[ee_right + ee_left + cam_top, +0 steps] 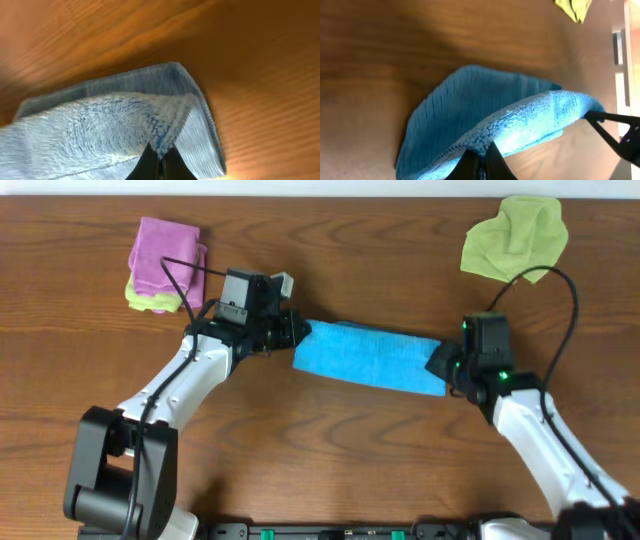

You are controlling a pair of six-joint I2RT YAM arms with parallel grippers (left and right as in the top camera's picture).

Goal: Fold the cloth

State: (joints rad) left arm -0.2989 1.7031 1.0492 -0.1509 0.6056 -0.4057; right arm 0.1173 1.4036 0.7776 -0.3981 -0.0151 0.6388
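Note:
My right gripper will next move outward and down over the cloth layer's far corner point(433, 340) point(174, 73) and let go, because part of the cloth's lower layer shows beyond the held corner.
A blue cloth point(368, 356) lies stretched in a long folded band across the middle of the table. My left gripper point(296, 332) is shut on its left end; the left wrist view shows the fingers point(483, 156) pinching a raised fold of the blue cloth point(485, 110). My right gripper point(443, 366) is shut on its right end; the right wrist view shows the fingers point(161, 156) pinching a gathered corner of the cloth point(110, 120). The cloth's upper layer is held up between both grippers, its lower layer lying on the wood.
A pink cloth point(165, 252) lies folded on a yellow-green cloth point(146, 298) at the back left. A crumpled green cloth point(515, 235) lies at the back right, also showing in the left wrist view point(574, 7). Cables run from both wrists.

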